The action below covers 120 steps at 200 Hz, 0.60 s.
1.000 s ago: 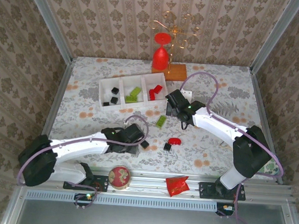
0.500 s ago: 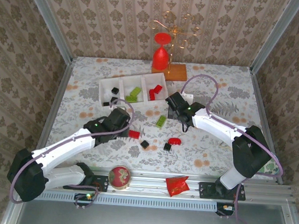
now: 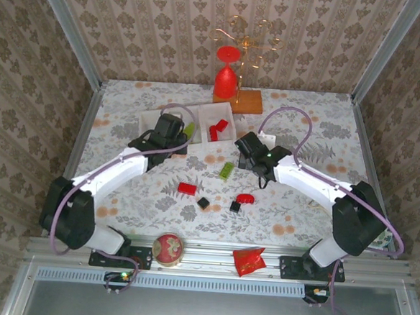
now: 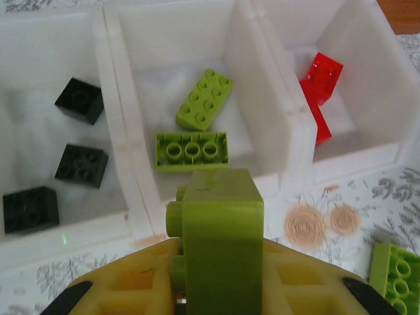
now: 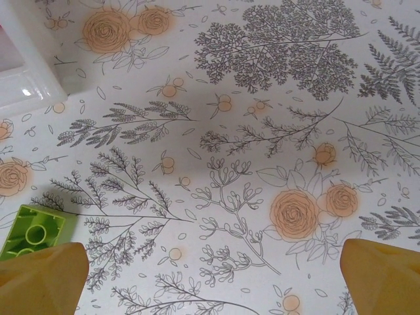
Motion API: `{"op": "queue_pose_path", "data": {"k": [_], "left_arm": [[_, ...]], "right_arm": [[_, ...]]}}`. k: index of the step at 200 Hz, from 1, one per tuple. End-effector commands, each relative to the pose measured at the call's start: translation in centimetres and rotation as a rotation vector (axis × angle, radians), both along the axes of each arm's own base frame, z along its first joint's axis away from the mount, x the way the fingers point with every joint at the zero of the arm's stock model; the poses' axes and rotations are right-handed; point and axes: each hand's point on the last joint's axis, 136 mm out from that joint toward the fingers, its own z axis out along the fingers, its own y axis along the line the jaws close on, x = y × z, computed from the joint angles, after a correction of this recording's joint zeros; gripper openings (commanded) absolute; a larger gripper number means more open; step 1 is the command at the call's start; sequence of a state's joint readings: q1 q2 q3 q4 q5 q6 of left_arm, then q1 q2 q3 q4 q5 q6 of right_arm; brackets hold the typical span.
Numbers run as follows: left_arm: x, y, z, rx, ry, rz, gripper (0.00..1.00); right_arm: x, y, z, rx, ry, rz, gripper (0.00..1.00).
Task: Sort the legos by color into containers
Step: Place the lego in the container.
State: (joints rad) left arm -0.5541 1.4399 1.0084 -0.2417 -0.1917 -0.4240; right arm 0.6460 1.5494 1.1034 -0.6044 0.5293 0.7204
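I should move my left gripper outward over the middle section of the tray next and release the lime green brick, as the green bricks there lie outward of my gripper.
My left gripper (image 3: 170, 131) hangs over the white three-compartment tray (image 3: 205, 147), shut on a lime green brick (image 4: 220, 223) held just above the tray's front wall (image 4: 138, 226). The left compartment holds three black bricks (image 4: 80, 100). In the middle one lie two green bricks (image 4: 205, 98), and red bricks (image 4: 319, 75) sit in the right one. My right gripper (image 3: 251, 150) is open and low over bare tablecloth, its yellow fingertips (image 5: 39, 279) wide apart. Loose on the table are a green brick (image 3: 226, 170), a red brick (image 3: 187, 188), two black cubes (image 3: 203, 202) and a rounded red piece (image 3: 245, 198).
A red goblet (image 3: 227, 72) hangs upside down at the back, from a gold wire stand on a wooden block (image 3: 244, 99). A round red tin (image 3: 167, 248) and a crinkled red packet (image 3: 248, 260) lie at the near edge. Wallpapered walls close in both sides.
My left arm has swung from the near middle of the table up to the tray with the green brick, uncovering the red brick on the cloth. The right gripper has barely shifted.
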Motion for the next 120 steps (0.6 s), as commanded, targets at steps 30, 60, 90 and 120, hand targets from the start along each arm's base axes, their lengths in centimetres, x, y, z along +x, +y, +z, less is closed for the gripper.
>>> {"op": "queue_pose_path", "data": {"k": [30,60,90,120], "left_arm": [[3.7,-0.9,0.9,0.012,-0.049,-0.042,0.1],[4.9,-0.7,0.4,0.007,-0.042,-0.03,0.1],[6.0,-0.8,0.1,0.014,-0.043,-0.028,0.1],[6.8,-1.1,-0.5,0.027,-0.033,-0.031,0.1]], "right_arm": [[-1.5,-1.7,0.7,-0.02,-0.02,-0.055,1.0],[-1.6,-1.8,0.6,-0.017,-0.018,-0.056,1.0],[-1.6,-1.8,0.3,-0.02,-0.01,-0.058,1.0],[-1.6,-1.8,0.1,-0.023,-0.007,-0.058,1.0]]}}
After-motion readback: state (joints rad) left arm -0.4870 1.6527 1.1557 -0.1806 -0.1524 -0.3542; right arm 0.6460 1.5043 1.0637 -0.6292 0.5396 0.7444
